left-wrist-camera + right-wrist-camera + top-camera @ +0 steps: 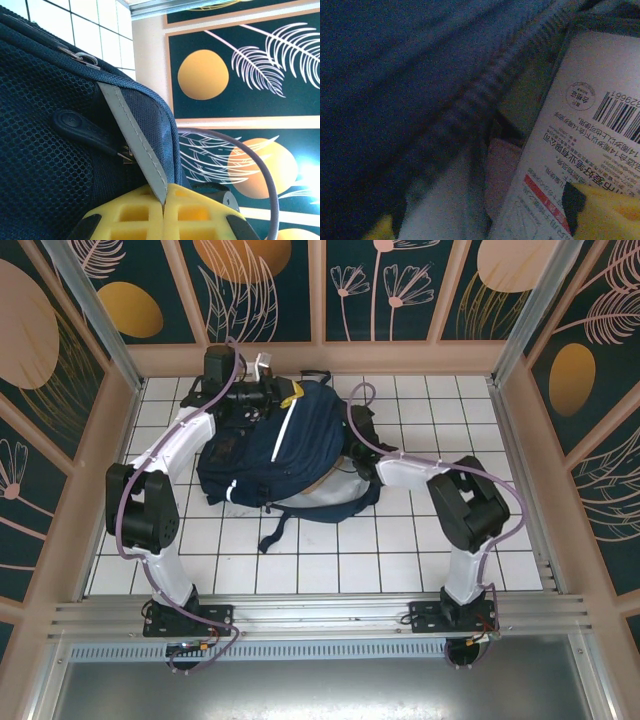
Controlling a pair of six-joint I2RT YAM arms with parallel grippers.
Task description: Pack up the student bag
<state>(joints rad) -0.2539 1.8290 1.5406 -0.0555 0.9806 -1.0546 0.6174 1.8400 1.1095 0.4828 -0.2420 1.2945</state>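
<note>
My left gripper holds the grey stripe and will next move back toward the bag's opening [340, 486], nearer my base than the gripper, and release it, since the bag's pale lining shows uncovered.
The student bag [270, 445], a navy backpack with white stripes, lies in the middle of the tiled table. My left gripper [164, 200] is at its far top edge, its yellow fingers shut on the grey reflective stripe [132, 132] of the bag [50, 175]; it appears from above as the left gripper [283, 396]. My right gripper [477, 212] is reached into the dark inside of the bag [395, 75]. Its yellow fingertips [600, 210] stand wide apart. One lies over a white printed box [580, 135] with a barcode. A pinkish item [502, 160] lies beside the box.
A dark strap [275, 530] trails from the bag toward the near side. The white tiled table [450, 400] is walled by patterned panels [400, 290]. A zipper pull [75, 122] lies on the bag's mesh, and a grey cable [250, 155] arcs past the left wrist.
</note>
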